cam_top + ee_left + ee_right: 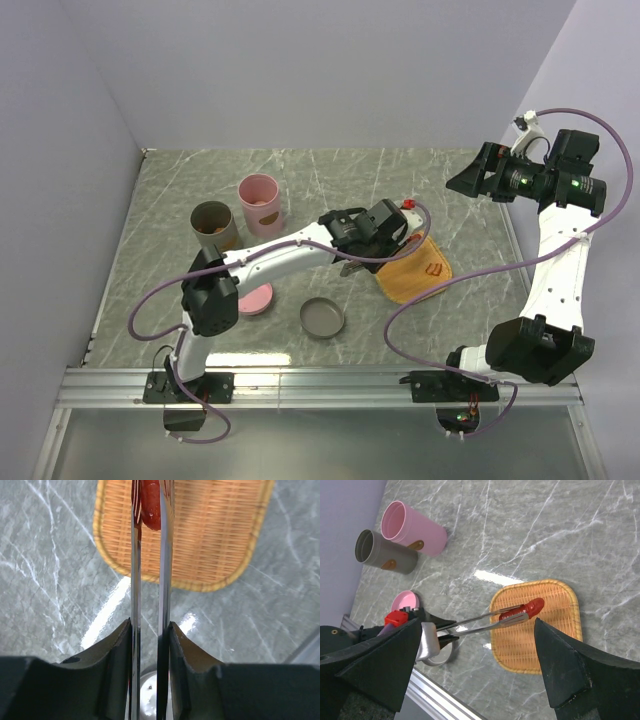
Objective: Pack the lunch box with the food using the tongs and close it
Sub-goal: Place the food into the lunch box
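Note:
The left gripper swings its tongs over the grey tub's opening [212, 217] next and releases the red food, since the tub stands to the left in the top view.
My left gripper [375, 238] is shut on the silver tongs [480, 622], its fingers [120, 652] pressing the two slim arms [135, 580] close together. The tongs' tips pinch a red strip of food [151, 505], also seen from the right wrist [527, 609], over the woven orange tray [210, 545]. Whether the strip touches the tray I cannot tell. The lunch box tubs, one pink [260, 203] and one grey [212, 226], stand open at the back left. My right gripper [465, 178] hovers high at the right, open and holding nothing.
A pink lid [255, 300] and a grey lid [323, 319] lie on the marble table near the left arm's base. The woven tray [415, 272] sits right of centre. Walls close in the table at left, back and right; a metal rail [320, 385] runs along the near edge.

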Controlling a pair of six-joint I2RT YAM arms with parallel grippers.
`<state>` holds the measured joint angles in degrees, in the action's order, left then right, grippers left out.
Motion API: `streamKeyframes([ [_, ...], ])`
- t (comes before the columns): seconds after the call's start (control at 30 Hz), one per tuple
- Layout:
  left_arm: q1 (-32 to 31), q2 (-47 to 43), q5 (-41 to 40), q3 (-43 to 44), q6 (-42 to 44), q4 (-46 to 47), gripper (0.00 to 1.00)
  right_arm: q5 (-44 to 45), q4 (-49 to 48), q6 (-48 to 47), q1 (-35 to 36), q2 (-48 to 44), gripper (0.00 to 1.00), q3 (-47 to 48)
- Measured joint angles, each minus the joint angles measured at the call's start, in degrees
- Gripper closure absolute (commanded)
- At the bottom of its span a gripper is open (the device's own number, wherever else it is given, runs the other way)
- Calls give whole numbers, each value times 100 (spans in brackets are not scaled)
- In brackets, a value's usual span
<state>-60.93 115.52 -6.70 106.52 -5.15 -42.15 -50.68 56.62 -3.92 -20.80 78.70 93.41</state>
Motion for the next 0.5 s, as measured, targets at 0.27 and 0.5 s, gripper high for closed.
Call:
streamKeyframes([
  [0.27, 184, -271, 448, -212, 0, 92, 100, -4, -2, 2, -15, 0, 0, 0],
  [0.5, 533, -855, 739, -599, -7, 240, 100, -33, -2, 2, -44, 0, 0, 0],
])
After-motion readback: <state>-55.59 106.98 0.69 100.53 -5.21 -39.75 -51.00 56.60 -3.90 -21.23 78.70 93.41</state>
